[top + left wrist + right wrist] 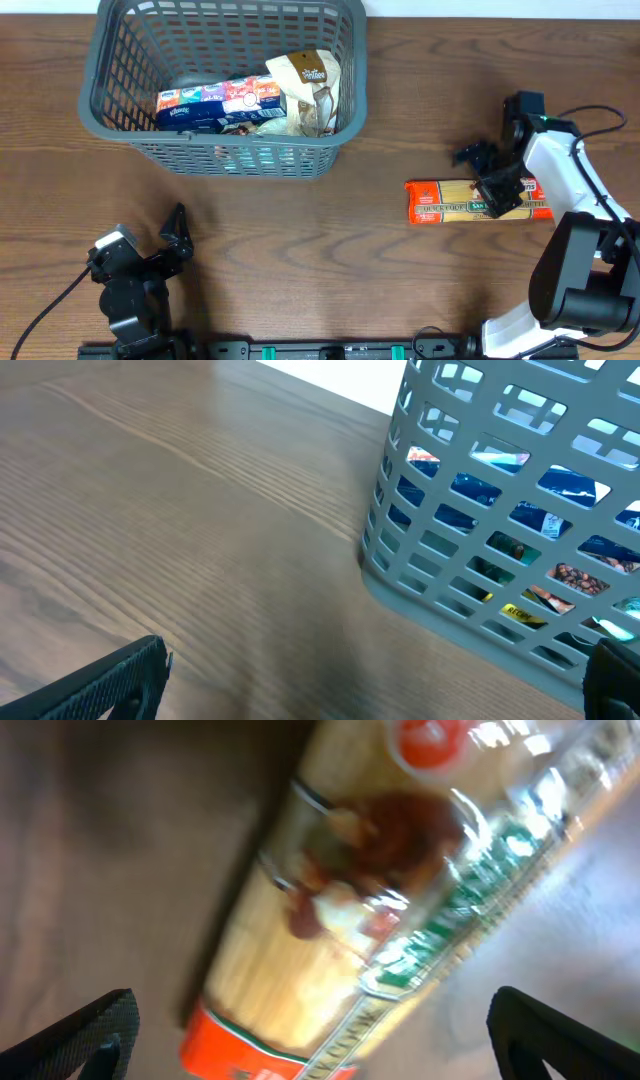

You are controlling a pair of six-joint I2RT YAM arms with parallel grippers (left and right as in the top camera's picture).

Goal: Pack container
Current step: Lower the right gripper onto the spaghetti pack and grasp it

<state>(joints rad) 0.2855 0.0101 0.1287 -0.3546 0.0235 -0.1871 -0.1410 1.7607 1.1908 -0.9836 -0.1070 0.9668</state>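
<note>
The orange spaghetti pack lies flat below the wide-open fingers, so the right gripper will next come down to straddle the pack's middle [480,203] [405,845] and close across its width.
The dark grey lattice container [120,135] stands at the back left of the table and holds a blue pack [215,105] and a beige bag [305,85]. Its side also shows in the left wrist view [480,520]. An orange spaghetti pack [440,200] lies flat on the table at the right. My right gripper [497,185] is open and hovers over the pack's right part, its fingers wide on either side of the pack [370,890]. My left gripper [172,240] is open and empty at the front left, pointing toward the container.
The wooden table [320,260] runs between the container and the pack. A black rail [330,350] lies along the front edge. A cable [600,115] loops by the right arm.
</note>
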